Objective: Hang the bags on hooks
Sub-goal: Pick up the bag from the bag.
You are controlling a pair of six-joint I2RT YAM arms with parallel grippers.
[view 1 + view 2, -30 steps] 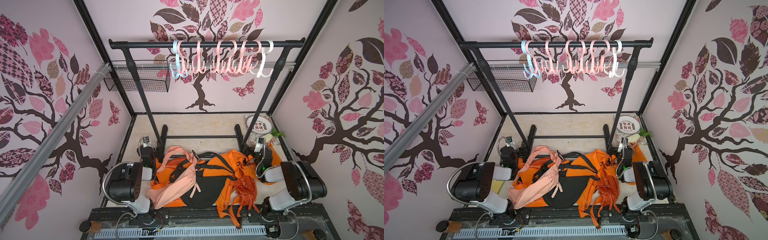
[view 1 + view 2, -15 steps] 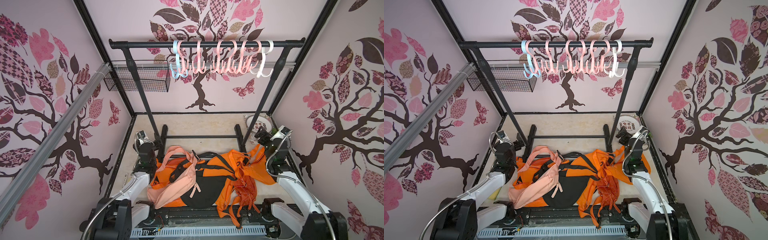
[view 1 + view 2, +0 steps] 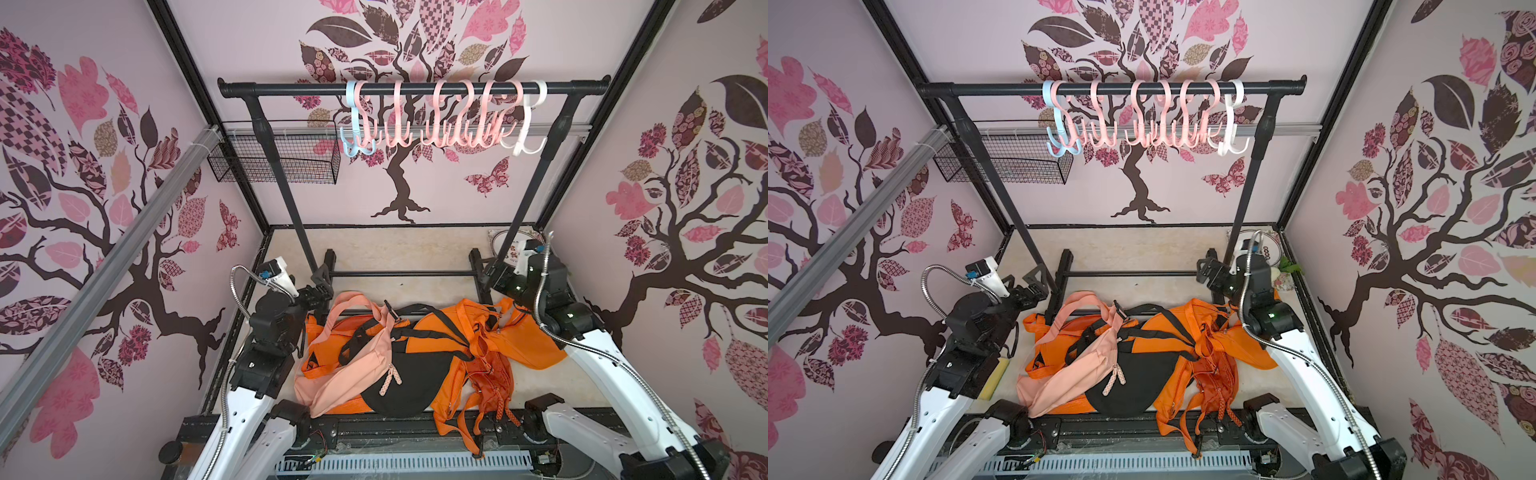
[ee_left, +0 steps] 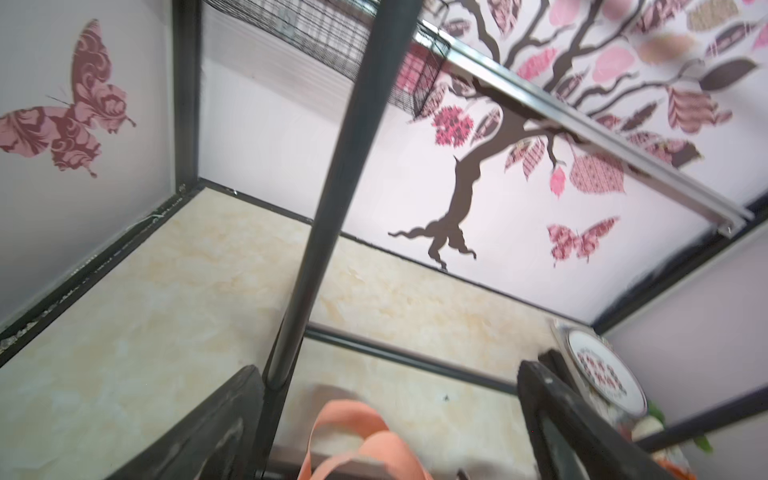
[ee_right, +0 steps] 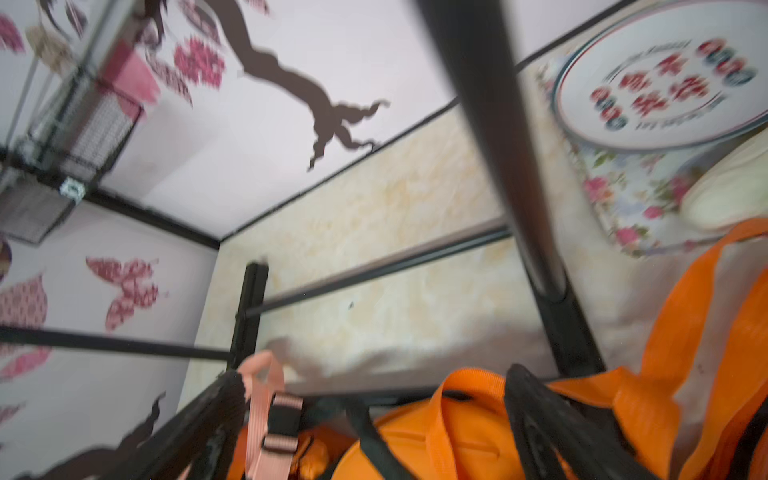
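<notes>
The orange webbing strap (image 3: 483, 322) lies on the pile below my right gripper, so next I will tilt that gripper's open fingers downward and move it down and back onto the strap.
A pile of bags lies on the table under the rack: a peach bag (image 3: 345, 374) (image 3: 1067, 378), a black one (image 3: 399, 382) and orange ones (image 3: 532, 345). Several pink hooks (image 3: 436, 120) (image 3: 1154, 120), plus a blue and a white one, hang empty from the black rail (image 3: 291, 88). My left gripper (image 3: 320, 286) (image 4: 388, 370) is open above the peach strap (image 4: 353, 432), close to the rack's left post. My right gripper (image 3: 492, 274) (image 5: 374, 374) is open over an orange strap (image 5: 453, 399), holding nothing.
The rack's slanted posts (image 3: 286, 199) (image 3: 532, 187) and low crossbar (image 3: 399, 273) stand near both grippers. A wire basket (image 3: 274, 158) hangs at the back left. A round printed plate (image 5: 665, 83) sits in the back right corner. A yellow sponge (image 3: 994, 378) lies by the left arm.
Both arms have lifted their grippers from low by the rack's posts at the far side of the bag pile. Both grippers stay open.
</notes>
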